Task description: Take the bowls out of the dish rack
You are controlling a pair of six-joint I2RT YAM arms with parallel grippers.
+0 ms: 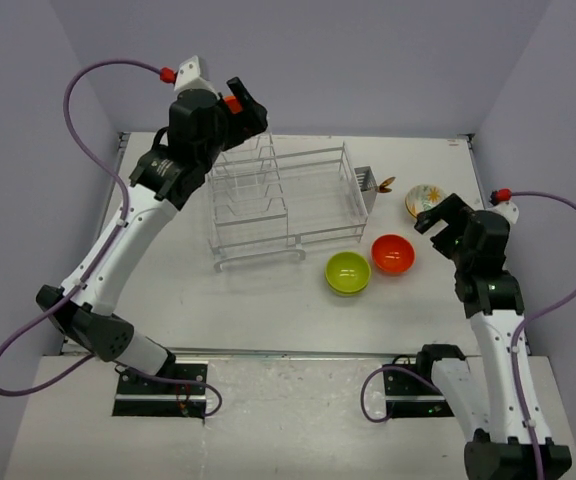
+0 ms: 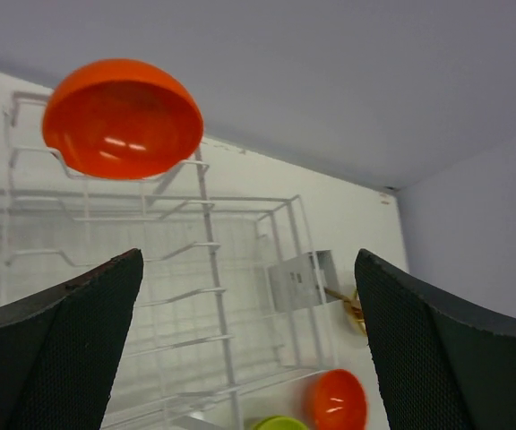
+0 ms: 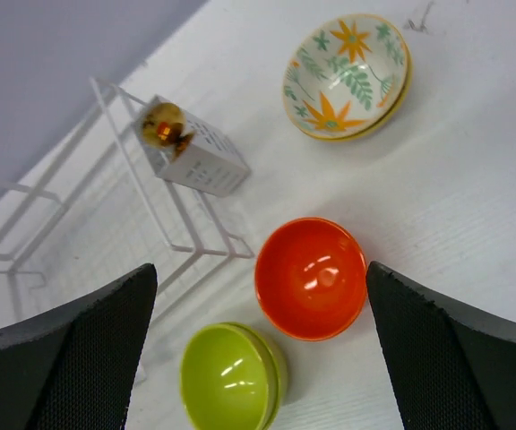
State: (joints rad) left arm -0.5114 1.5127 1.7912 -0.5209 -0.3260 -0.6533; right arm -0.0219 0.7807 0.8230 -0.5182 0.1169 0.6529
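Observation:
My left gripper is still short of the orange-red bowl and will turn and move outward and down to its rim, because this is the only bowl still in the rack.
The white wire dish rack stands mid-table. An orange-red bowl sits tilted in its taller slotted section at the far left end; in the top view only a sliver of it shows behind my left gripper. That gripper is open and empty, just short of the bowl. On the table right of the rack stand a lime-green bowl, a second orange-red bowl and the flower-patterned bowl. My right gripper is open and empty, hovering above them.
The rack's small cutlery basket holds a brown-gold utensil. In the right wrist view the green bowl looks nested in another. Walls stand close behind and at both sides.

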